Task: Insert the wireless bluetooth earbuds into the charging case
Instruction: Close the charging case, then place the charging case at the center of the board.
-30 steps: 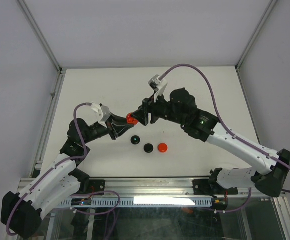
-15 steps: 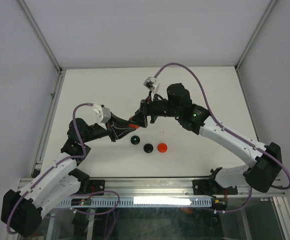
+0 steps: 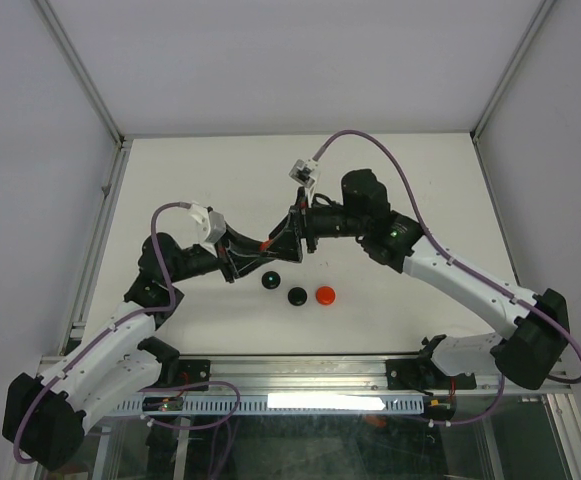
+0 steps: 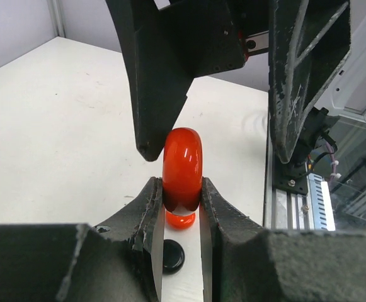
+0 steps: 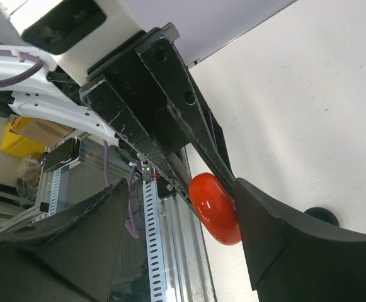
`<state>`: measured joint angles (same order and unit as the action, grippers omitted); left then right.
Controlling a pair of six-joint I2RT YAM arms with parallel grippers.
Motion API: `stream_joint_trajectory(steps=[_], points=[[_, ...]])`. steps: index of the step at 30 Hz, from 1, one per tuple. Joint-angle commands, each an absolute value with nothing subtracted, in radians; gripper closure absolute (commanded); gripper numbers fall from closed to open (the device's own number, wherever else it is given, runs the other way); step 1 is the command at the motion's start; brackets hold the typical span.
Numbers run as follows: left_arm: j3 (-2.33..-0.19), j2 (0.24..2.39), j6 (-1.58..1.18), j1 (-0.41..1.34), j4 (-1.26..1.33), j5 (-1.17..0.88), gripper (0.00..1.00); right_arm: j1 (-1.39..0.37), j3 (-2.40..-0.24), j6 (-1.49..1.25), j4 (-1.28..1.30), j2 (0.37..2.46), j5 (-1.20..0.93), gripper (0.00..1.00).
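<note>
My left gripper turns and lowers to bare table (image 3: 254,284) beside the end black disc and releases the red case next, since the case hangs edge-on above the table.
My left gripper (image 4: 181,189) is shut on a glossy red round case (image 4: 183,167), held edge-on above the table. The case also shows in the right wrist view (image 5: 215,209) and as a thin red sliver from above (image 3: 267,243). My right gripper (image 5: 183,207) is open, with its fingers (image 4: 160,82) straddling the case and the left fingertips. One of its pads (image 5: 258,220) is right beside the case's edge; I cannot tell whether it touches. No tiny comma-shaped earbud shows in any view.
Three discs lie on the white table (image 3: 390,180) just in front of the grippers: a black one (image 3: 271,280), another black one (image 3: 297,296) and a red one (image 3: 325,295). The rail (image 3: 300,372) runs along the near edge.
The red case is still edge-on in my left gripper. My right gripper has opened wider and now straddles it.
</note>
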<state>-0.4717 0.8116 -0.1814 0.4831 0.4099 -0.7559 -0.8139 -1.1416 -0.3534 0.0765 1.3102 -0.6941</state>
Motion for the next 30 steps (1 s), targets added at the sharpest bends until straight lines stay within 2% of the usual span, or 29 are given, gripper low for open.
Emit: stream_joint_trajectory(steps=[1, 5, 8, 17, 20, 28, 30], points=[[-0.524, 0.826, -0.194, 0.477, 0.407, -0.714, 1.0, -0.809, -1.127, -0.351, -0.01, 1.223, -0.759, 0.3], [-0.529, 0.837, -0.195, 0.477, 0.391, -0.7, 1.0, -0.797, -1.106, -0.339, -0.004, 1.198, -0.714, 0.3], [-0.531, 0.846, -0.199, 0.477, 0.383, -0.683, 1.0, -0.787, -1.084, -0.332, 0.021, 1.175, -0.605, 0.29], [-0.55, 0.887, -0.345, 0.477, 0.256, -0.465, 1.0, -0.784, -1.015, -0.343, 0.302, 1.091, 0.033, 0.24], [-0.552, 0.915, -0.432, 0.477, 0.192, -0.392, 1.0, -0.785, -0.979, -0.376, 0.388, 1.082, 0.17, 0.19], [-0.471, 0.959, -0.621, 0.477, 0.122, -0.208, 1.0, -0.785, -0.799, -0.397, 0.301, 0.995, 0.195, 0.01], [-0.433, 0.966, -0.651, 0.477, 0.121, -0.189, 1.0, -0.786, -0.722, -0.38, 0.227, 0.939, 0.196, 0.01]])
